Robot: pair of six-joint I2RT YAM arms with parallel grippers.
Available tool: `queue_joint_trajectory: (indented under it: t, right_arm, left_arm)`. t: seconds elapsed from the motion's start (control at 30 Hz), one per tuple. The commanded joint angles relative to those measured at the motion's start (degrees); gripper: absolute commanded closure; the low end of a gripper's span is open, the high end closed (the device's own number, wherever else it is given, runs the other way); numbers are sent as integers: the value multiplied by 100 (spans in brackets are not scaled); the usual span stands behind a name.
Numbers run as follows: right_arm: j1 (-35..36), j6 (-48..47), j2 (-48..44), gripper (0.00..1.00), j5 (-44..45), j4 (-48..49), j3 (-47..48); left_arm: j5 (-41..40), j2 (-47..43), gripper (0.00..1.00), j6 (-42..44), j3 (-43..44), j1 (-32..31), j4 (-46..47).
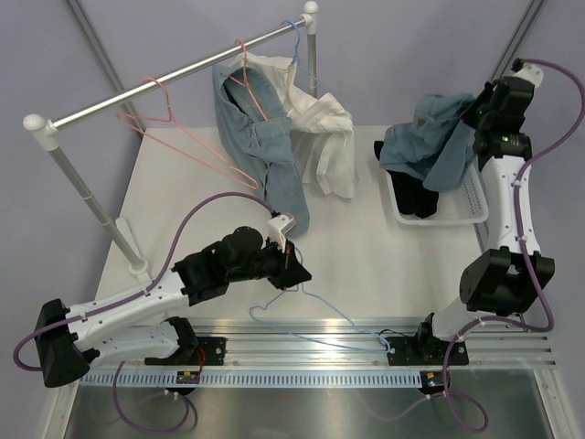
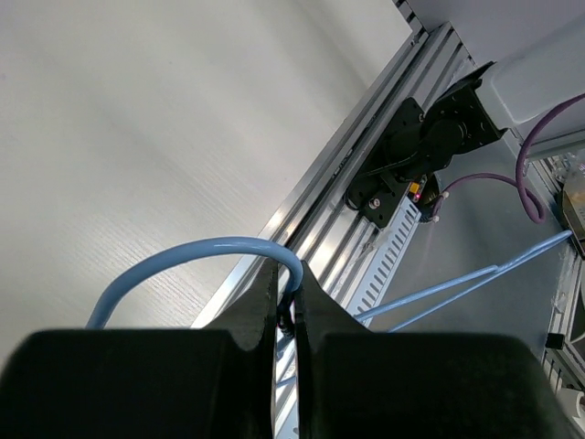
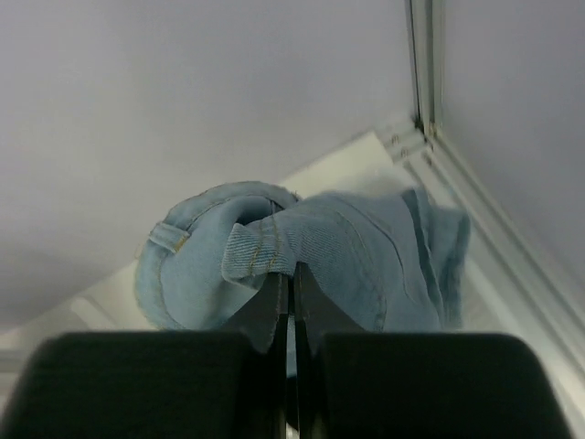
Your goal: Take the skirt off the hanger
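Observation:
My left gripper will next rise outward toward the blue jeans' hem [image 1: 294, 223], which lies outward of it, bring the empty blue hanger to my right gripper, then release it.
An empty pink wire hanger [image 1: 168, 112] hangs on the rack rod [image 1: 174, 80] at the back left. A small black skirt [image 1: 413, 190] lies in the white basket [image 1: 475, 208] at the right, partly under blue denim. My right gripper [image 1: 472, 114] is shut on that blue denim garment [image 1: 430, 142] and holds it above the basket; the right wrist view shows the denim [image 3: 347, 247] pinched in the gripper [image 3: 286, 274]. My left gripper [image 1: 297, 265] is shut on a light-blue wire hanger [image 1: 320, 315], low near the table's front edge, as the left wrist view shows [image 2: 286, 274].
Blue jeans [image 1: 260, 137] hang on a second pink hanger [image 1: 245, 64]. A white shirt [image 1: 324, 137] hangs on a light-blue hanger [image 1: 297, 37]. The rack posts stand at the left [image 1: 87, 197] and back [image 1: 312, 46]. An aluminium rail [image 1: 366, 338] runs along the near edge.

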Motion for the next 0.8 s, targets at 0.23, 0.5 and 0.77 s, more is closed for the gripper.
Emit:
queue_joint_trajectory:
  t: [0.23, 0.5, 0.77]
  right_arm:
    - [291, 1350, -163, 100, -93, -436, -2166]
    - [397, 885, -30, 4, 293, -2159, -1105]
    - [714, 716, -1741, 0, -2541, -2601, -196]
  left_arm:
    - [-46, -427, 100, -174, 207, 10, -16]
    - [-63, -946, 100, -306, 241, 1, -402]
    - [-501, -508, 100, 414, 1216, 1, -1483]
